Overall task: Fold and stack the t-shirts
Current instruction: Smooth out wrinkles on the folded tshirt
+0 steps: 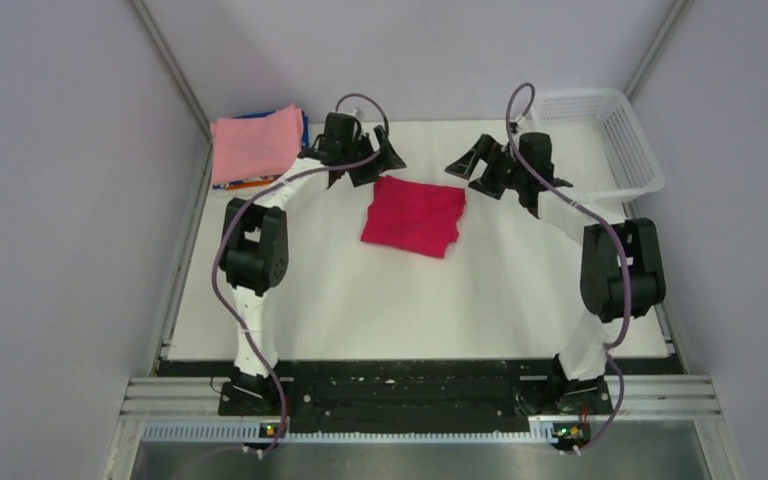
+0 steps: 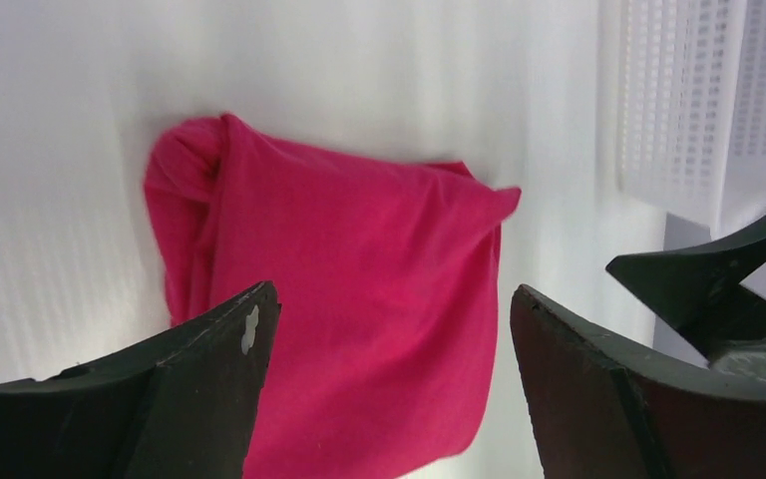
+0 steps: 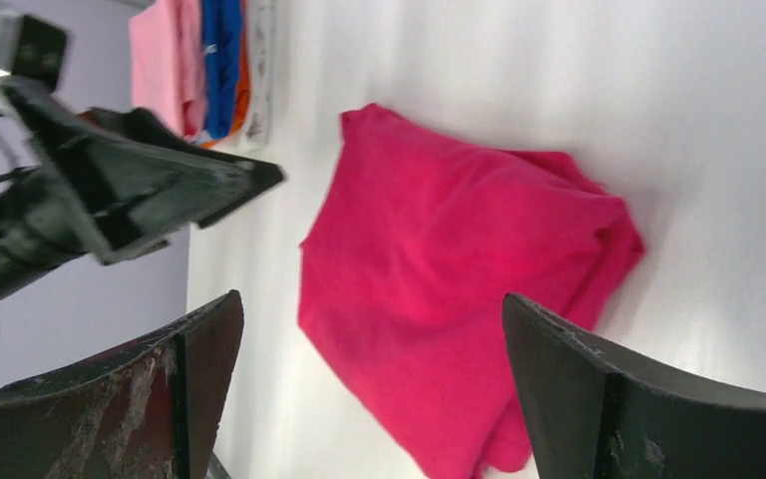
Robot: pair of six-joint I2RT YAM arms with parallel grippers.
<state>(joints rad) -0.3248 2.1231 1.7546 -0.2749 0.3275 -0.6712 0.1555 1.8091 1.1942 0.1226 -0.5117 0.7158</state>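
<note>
My left gripper moves down and back onto the red shirt's edge nearest the stack (image 1: 374, 203) (image 2: 207, 228) next. The folded cloth still lies apart from that pink-topped pile.
A folded crimson-red t-shirt (image 1: 414, 216) lies on the white table, a little behind the middle. It also shows in the left wrist view (image 2: 349, 299) and in the right wrist view (image 3: 459, 279). A light pink folded t-shirt (image 1: 255, 143) tops a stack at the back left, with blue (image 3: 221, 60) and orange layers under it. My left gripper (image 1: 378, 163) is open and empty, above the red shirt's far left corner. My right gripper (image 1: 470, 165) is open and empty, just past its far right corner. Neither touches the cloth.
A white plastic mesh basket (image 1: 600, 140) stands at the back right corner and shows in the left wrist view (image 2: 698, 100). Grey walls close in the table on the left, right and back. Both arm bases sit at the near edge.
</note>
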